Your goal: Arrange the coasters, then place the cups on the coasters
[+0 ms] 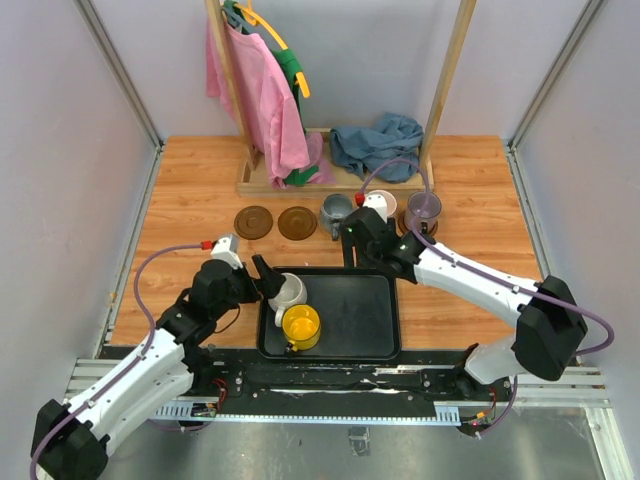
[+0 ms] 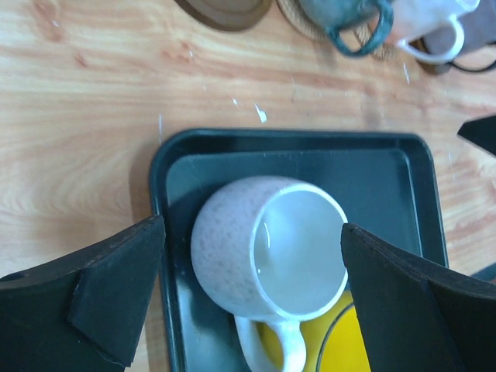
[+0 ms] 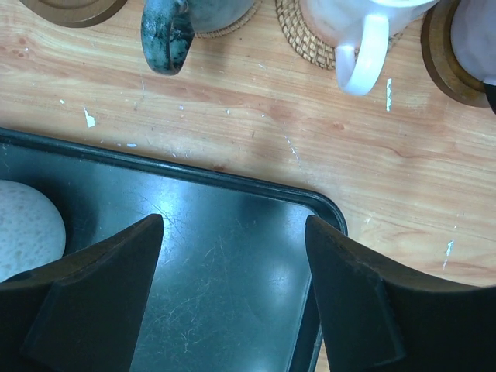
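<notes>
The pink cup's handle [image 1: 280, 317] [image 2: 271, 346] is below my left gripper's open fingers and closer to my base, so my left gripper will next move back and down around it.
In the black tray [image 1: 375, 330] a pale pink cup [image 1: 288, 291] leans next to a yellow cup [image 1: 300, 325]. My left gripper [image 1: 268, 280] is open and straddles the pink cup [image 2: 267, 260], with a gap at the left finger; the yellow cup [image 2: 341, 341] sits just below it. My right gripper [image 1: 362, 250] hangs open and empty over the tray's far right corner [image 3: 325, 209]. Behind the tray, a grey cup [image 1: 335, 212] and a white cup [image 1: 380, 205] stand on woven coasters [image 3: 298, 35]. A purple cup [image 1: 424, 210] stands on a dark coaster [image 3: 438, 58]. Two dark coasters [image 1: 253, 221], [image 1: 297, 223] lie bare.
A wooden rack base [image 1: 330, 180] stands behind the cup row, with a pink garment [image 1: 265, 100] hanging from it and a blue cloth [image 1: 375, 145] heaped on it. Grey walls close in the wooden table [image 1: 190, 200] on the left, right and back.
</notes>
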Controlling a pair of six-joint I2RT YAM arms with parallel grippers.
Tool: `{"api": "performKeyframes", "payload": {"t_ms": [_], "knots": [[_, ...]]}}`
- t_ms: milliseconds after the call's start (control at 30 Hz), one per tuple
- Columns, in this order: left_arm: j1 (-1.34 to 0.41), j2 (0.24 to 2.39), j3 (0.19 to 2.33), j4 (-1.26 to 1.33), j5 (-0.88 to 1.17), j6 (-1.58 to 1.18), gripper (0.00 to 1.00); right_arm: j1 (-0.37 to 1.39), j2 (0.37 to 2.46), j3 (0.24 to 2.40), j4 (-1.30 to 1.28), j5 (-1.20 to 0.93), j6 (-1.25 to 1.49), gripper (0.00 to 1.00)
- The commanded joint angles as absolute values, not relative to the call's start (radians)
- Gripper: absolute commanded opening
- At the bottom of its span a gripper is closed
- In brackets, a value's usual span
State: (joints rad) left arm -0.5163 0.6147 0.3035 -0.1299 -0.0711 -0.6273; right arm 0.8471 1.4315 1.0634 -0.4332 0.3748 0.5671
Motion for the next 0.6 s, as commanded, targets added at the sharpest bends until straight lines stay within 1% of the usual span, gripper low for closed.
{"api": "performKeyframes", "payload": {"t_ms": [0,233,567], "knots": [[-0.591,0.637,0.354,-0.206,-0.114,-0.66,1.0,0.86,1.407,1.036,-0.397,0.424,0.55,0.76],[-0.652,0.649,0.355,-0.26,-0.139,-0.696,1.0,0.859,1.379,1.007,-0.36,0.417,0.537,0.76],[-0.72,0.654,0.368,-0.332,-0.123,-0.741,1.0,0.86,1.379,1.005,-0.341,0.424,0.517,0.78]]}}
